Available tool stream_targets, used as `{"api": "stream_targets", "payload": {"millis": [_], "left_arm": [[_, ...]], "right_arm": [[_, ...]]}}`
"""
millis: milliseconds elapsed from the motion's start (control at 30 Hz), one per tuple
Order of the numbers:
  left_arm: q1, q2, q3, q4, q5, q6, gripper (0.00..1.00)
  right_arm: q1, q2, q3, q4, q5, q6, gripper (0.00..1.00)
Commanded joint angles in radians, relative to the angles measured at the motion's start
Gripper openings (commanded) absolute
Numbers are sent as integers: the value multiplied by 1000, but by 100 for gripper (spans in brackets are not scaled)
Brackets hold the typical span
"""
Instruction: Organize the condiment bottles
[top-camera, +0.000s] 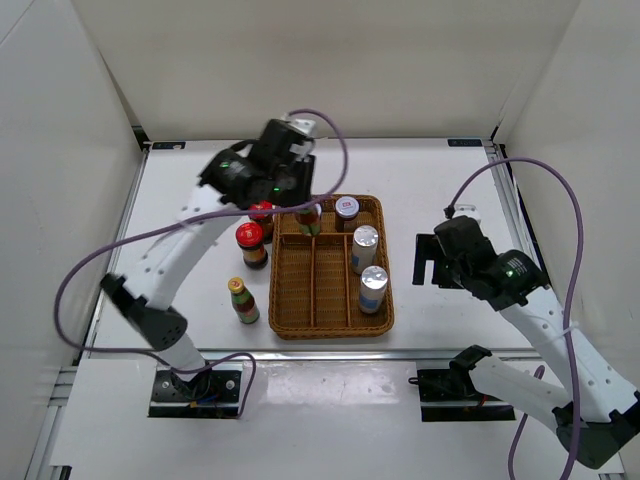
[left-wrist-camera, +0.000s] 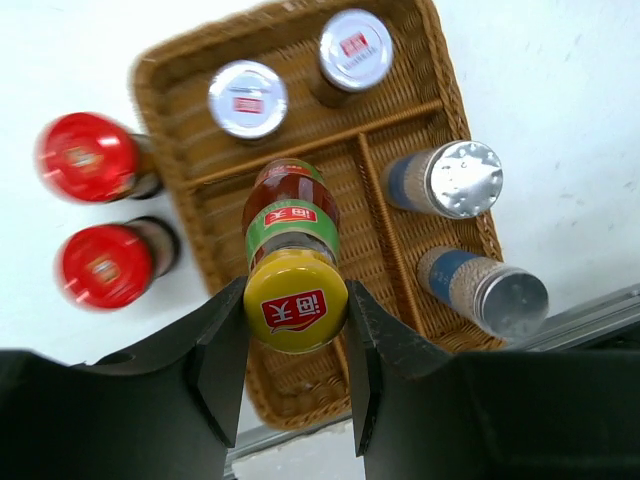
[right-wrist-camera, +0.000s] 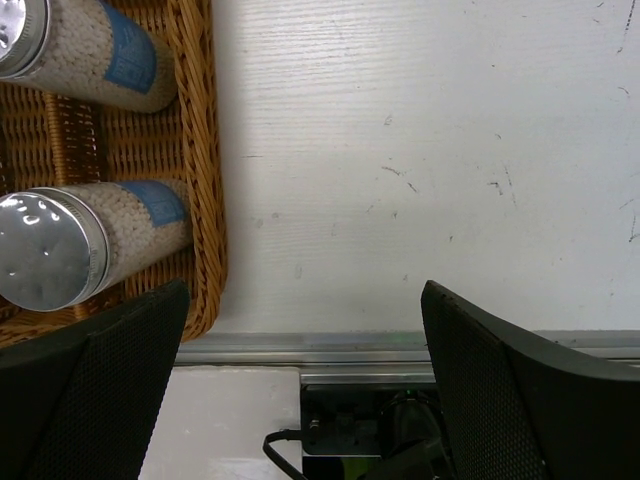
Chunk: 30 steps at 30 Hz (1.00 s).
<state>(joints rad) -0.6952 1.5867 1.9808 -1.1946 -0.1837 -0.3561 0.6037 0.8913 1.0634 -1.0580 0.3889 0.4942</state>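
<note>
Next, the left gripper shifts toward the silver-topped cylinders and lowers the red-green bottle to stand in the far end of the tray's empty middle long section.
My left gripper (left-wrist-camera: 296, 345) is shut on the yellow cap of a slim red-green bottle (left-wrist-camera: 290, 225), holding it over the back of the wicker tray (top-camera: 295, 300); in the top view the gripper (top-camera: 300, 205) covers most of that bottle. Two white-lidded dark jars (left-wrist-camera: 247, 99) (left-wrist-camera: 355, 48) stand in the tray's back compartment. Two silver-topped cylinders (top-camera: 365, 245) (top-camera: 373, 288) stand in its right compartment. Two red-lidded jars (top-camera: 262, 213) (top-camera: 250, 240) and a second yellow-capped bottle (top-camera: 241, 300) stand on the table left of the tray. My right gripper (top-camera: 430, 260) is open and empty, right of the tray.
The tray's left and middle long compartments (top-camera: 318, 285) hold nothing in front. The right wrist view shows the tray's right rim (right-wrist-camera: 205, 200), bare white table (right-wrist-camera: 420, 150) and the metal table edge (right-wrist-camera: 380, 345). White walls enclose the table.
</note>
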Motion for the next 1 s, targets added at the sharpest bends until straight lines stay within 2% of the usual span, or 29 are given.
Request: {"api": "stream_targets", "payload": {"millis": [0,367,633,833,867,900,967], "left_arm": [[-58,90,33,93,-25,-11,11],[-109,275,33,158,-26,-49,11],[-127,297,-60,216,-26,-78,13],[-127,277,-134,245,-17,-96,26],[-127,277,-134,245,-17,-96,31],[-127,277,-143,245,-17,-96,41],[-127,268,-152,245,-17,-96,54]], "right_arm": [[10,-12,-10,-3,33,20,100],[42,-12,-29,15,33,29,100],[61,-12,-39,15,24,29,100],[70,-3,-39,15,24,29,100],[70,-3,-39,15,24,29,100],[70,-3,-39,15,24,29,100],[70,-3,-39,15,24,29,100]]}}
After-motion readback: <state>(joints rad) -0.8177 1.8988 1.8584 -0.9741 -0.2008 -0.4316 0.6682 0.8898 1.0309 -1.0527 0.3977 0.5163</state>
